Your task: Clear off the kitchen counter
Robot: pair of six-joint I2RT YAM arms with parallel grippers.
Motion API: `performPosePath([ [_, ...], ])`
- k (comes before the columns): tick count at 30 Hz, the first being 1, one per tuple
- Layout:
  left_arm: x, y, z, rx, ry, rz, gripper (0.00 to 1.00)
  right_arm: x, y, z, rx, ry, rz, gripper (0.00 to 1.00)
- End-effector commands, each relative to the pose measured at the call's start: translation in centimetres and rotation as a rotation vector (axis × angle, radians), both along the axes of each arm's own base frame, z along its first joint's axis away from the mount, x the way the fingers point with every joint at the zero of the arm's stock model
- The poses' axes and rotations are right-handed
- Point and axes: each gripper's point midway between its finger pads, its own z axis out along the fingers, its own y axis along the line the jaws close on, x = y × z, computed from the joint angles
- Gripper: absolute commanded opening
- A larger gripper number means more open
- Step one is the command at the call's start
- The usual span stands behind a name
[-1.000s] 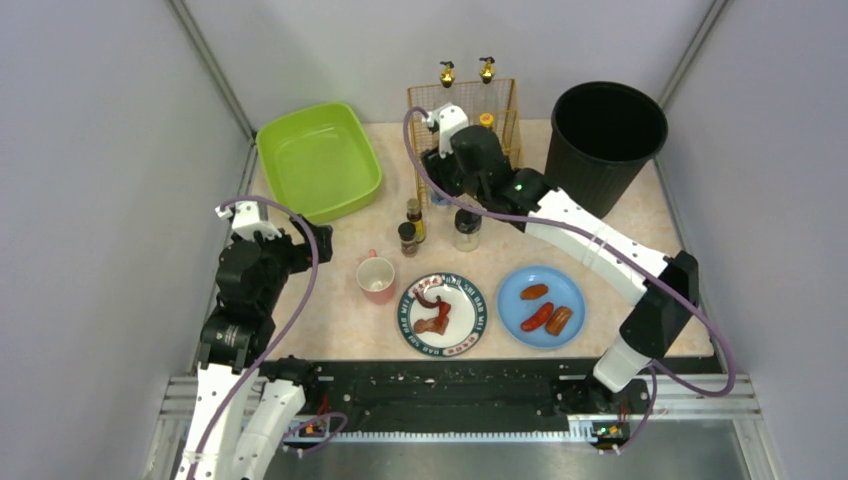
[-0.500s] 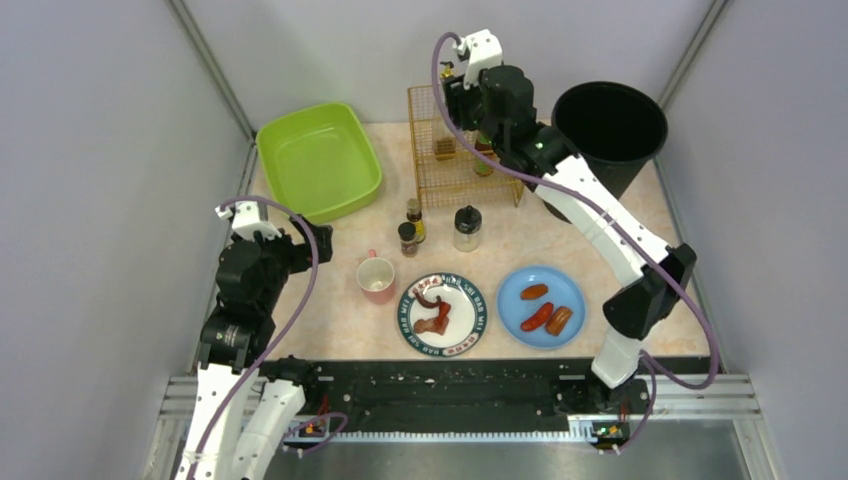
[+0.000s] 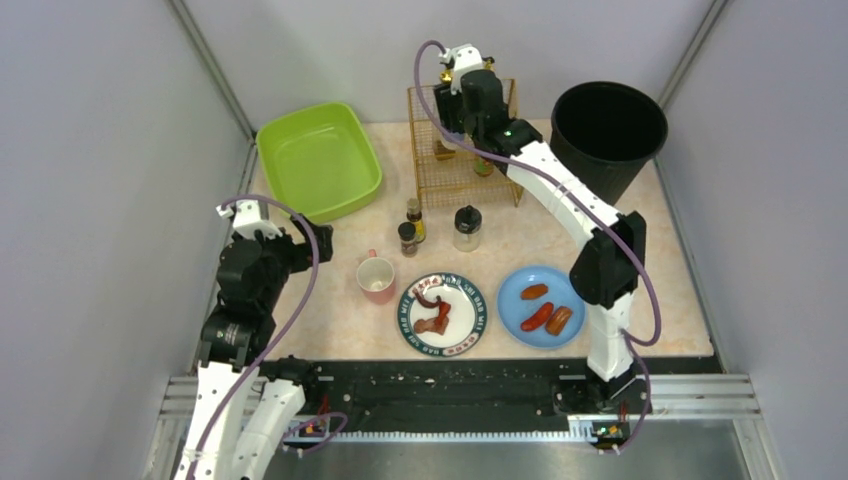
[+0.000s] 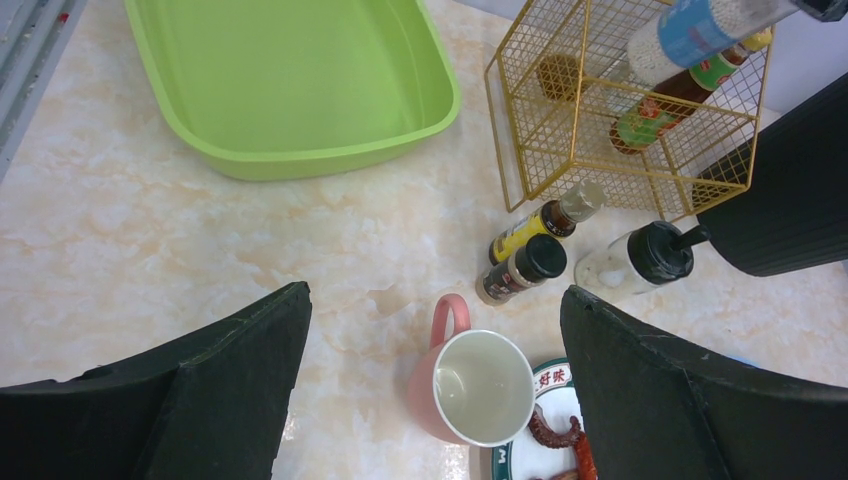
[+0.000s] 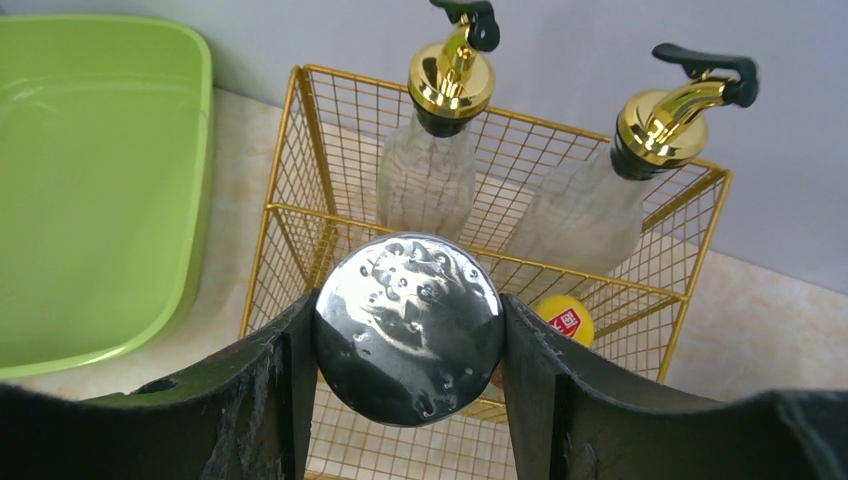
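Observation:
I will lower my right gripper into the rack's near section next, toward the yellow-capped bottle; the space beside it is free, and pump bottles fill the back of the rack.
My right gripper [image 5: 408, 315] is shut on a bottle with a shiny round cap [image 5: 400, 365], holding it over the gold wire rack [image 5: 290, 215]. In the left wrist view the same bottle, blue-labelled [image 4: 690, 30], hangs tilted above the rack [image 4: 520, 130]. In the top view the right gripper [image 3: 468, 95] is at the back of the kitchen counter [image 3: 330, 335]. My left gripper [image 4: 435, 300] is open with nothing in it, hovering above the counter just short of a pink mug [image 4: 470, 385].
Two pump bottles [image 5: 430, 160] and a yellow-capped bottle [image 5: 563, 318] stand in the rack. On the counter are two spice bottles [image 3: 408, 238], a black-capped jar [image 3: 467, 227], a food plate [image 3: 441, 315], a blue sausage plate [image 3: 541, 305], a green tub [image 3: 318, 160] and a black bin [image 3: 608, 130].
The right arm has moved towards the back, over the rack, carrying the bottle, and its elbow has folded in. The left arm has not moved.

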Motion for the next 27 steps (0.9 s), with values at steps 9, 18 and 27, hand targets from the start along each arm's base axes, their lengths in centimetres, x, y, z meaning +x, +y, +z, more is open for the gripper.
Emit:
performPosePath([
  [9,0.2,0.2,0.7,0.008,-0.025,0.012,0.99,4.0,-0.3,2.2,0.144,-0.089,-0.043,0.0],
  [18,0.3,0.2,0.8,0.008,-0.025,0.012,0.99,5.3,-0.2,-2.6,0.121,0.007,-0.054,0.0],
  [27,0.3,0.3,0.8,0.01,-0.025,0.013,0.99,5.9,-1.1,-5.8,0.077,0.048,-0.1,0.0],
])
